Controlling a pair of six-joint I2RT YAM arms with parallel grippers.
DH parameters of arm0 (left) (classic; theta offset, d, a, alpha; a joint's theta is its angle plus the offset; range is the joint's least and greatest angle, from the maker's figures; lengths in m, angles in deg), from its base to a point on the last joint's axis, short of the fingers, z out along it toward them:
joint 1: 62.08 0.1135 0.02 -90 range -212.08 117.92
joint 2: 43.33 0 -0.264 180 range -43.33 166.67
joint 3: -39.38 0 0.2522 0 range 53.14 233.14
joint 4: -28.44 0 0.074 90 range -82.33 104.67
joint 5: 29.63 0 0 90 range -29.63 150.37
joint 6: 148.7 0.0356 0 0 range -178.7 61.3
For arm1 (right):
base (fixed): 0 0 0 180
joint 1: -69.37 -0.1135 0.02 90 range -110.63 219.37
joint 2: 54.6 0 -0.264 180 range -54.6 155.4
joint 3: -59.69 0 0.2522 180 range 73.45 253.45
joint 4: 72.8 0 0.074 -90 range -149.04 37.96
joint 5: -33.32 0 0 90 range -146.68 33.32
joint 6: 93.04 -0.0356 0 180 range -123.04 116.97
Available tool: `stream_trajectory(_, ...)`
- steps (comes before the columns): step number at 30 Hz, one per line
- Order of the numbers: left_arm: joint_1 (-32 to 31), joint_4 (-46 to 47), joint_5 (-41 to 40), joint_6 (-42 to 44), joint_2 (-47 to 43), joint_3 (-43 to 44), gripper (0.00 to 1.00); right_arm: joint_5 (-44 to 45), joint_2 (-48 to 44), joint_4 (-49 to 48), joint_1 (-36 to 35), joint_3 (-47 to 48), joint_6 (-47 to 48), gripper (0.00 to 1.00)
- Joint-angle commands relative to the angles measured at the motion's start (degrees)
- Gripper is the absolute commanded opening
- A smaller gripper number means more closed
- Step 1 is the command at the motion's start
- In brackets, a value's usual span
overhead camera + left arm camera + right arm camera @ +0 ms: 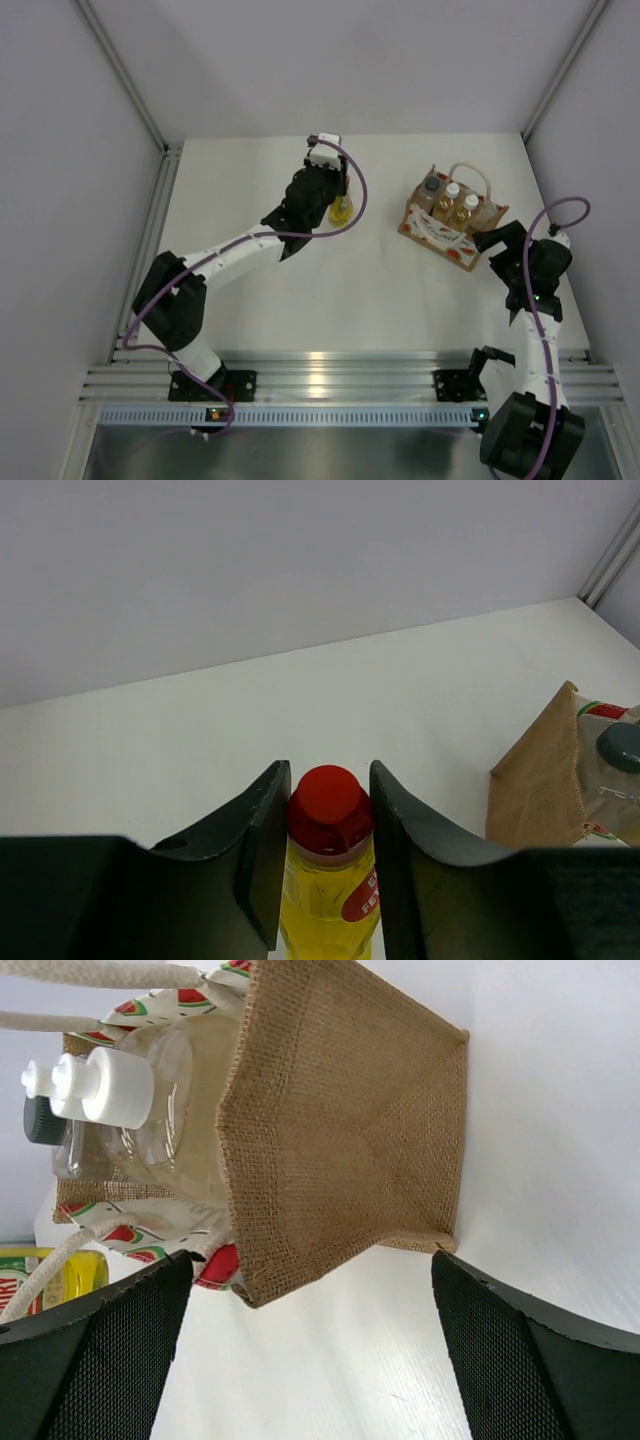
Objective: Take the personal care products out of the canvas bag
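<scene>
The table beneath the upright yellow bottle is bare, so the robot's left gripper should next go down to stand the bottle on the tabletop beside the canvas bag and open.
My left gripper (335, 203) (328, 772) is shut on the yellow bottle (341, 210) (325, 890), its jaws pressed to both sides of the red cap (330, 805). The bottle is upright, left of the canvas bag (440, 232) (538, 780) (350, 1110). I cannot tell whether it touches the table. In the bag stand two amber bottles with white caps (452, 190) (471, 201) (115, 1085) and a clear one with a dark grey cap (432, 184) (38, 1120). My right gripper (497, 240) (312, 1265) is open, just off the bag's brown end, holding nothing.
White walls close the table at the back and both sides, with a metal frame post (150, 230) along the left edge. An aluminium rail (340, 385) runs across the near edge between the arm bases. The bag's cream handles (470, 172) loop above its contents.
</scene>
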Motion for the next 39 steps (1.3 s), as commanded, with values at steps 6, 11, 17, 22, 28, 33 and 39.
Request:
stream_trajectory(6,-0.3,18.6,-0.8,-2.7,1.1,-1.6,0.0,-1.2,-1.2,3.1,1.1,3.9,3.1,0.99)
stream_trajectory(11,-1.1,19.0,-2.0,-1.4,3.2,-2.6,0.0,-1.3,-0.1,3.1,1.1,3.4,3.1,1.0)
stream_trajectory(17,-2.6,19.7,-3.1,0.0,5.0,-3.6,0.0,-1.1,-0.5,3.1,1.1,3.2,3.1,0.99)
stream_trajectory(22,-4.0,17.0,-4.7,1.7,7.2,-1.3,0.36,-0.5,-0.9,3.3,1.1,2.6,3.4,0.99)
stream_trajectory(28,-4.4,15.9,-4.5,0.9,6.4,-1.7,0.66,-0.2,-0.9,3.3,1.1,1.9,3.3,0.99)
stream_trajectory(33,-5.8,11.9,-4.8,0.6,3.0,0.8,0.97,-0.4,0.0,2.7,1.1,0.7,2.6,0.99)
stream_trajectory(39,-11.9,-3.4,-1.2,-3.0,4.9,17.8,0.98,-0.5,-1.6,0.3,1.2,-2.3,0.3,1.0)
